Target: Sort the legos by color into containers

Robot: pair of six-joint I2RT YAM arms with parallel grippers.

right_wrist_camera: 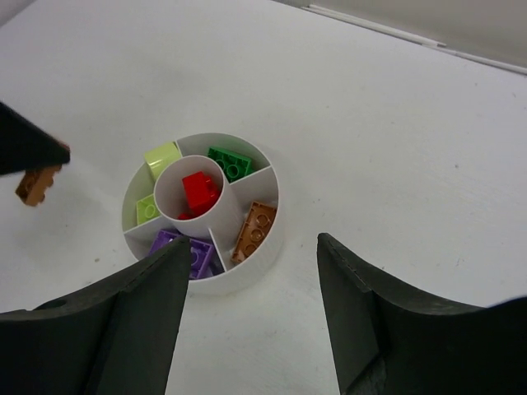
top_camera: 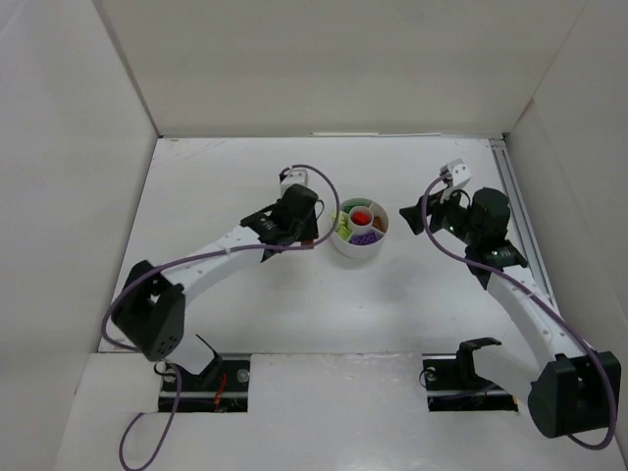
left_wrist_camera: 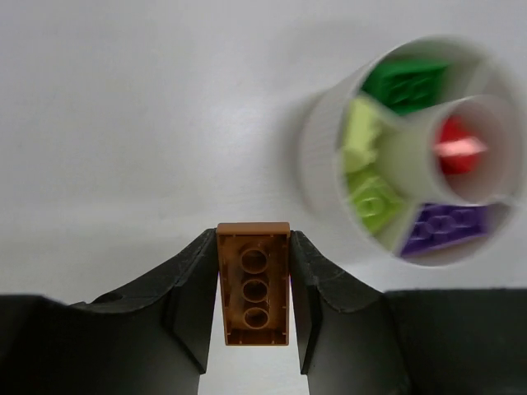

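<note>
A matching orange-brown brick is already in one wedge section of the tub, so I will move my left gripper to the right in the top view, over that section, and let go.
The round white tub (top_camera: 345, 245) stands mid-table. In the right wrist view its wall (right_wrist_camera: 260, 270) rings wedge sections that hold a green brick (right_wrist_camera: 230, 163), yellow-green bricks (right_wrist_camera: 162, 156), purple bricks (right_wrist_camera: 188, 252) and an orange-brown brick (right_wrist_camera: 254, 230). A red brick (right_wrist_camera: 199, 191) lies in the centre circle. My left gripper (left_wrist_camera: 254, 271) is shut on another orange-brown brick (left_wrist_camera: 254, 284), studs-hollow side facing the camera, held above the table just left of the tub (left_wrist_camera: 317, 152). That brick also shows in the right wrist view (right_wrist_camera: 36, 184). My right gripper (right_wrist_camera: 251, 271) is open and empty, to the right of the tub.
White walls enclose the table on the left, back and right. A metal rail (top_camera: 518, 211) runs along the right edge. Both arm bases sit at the near edge. No loose bricks show on the table.
</note>
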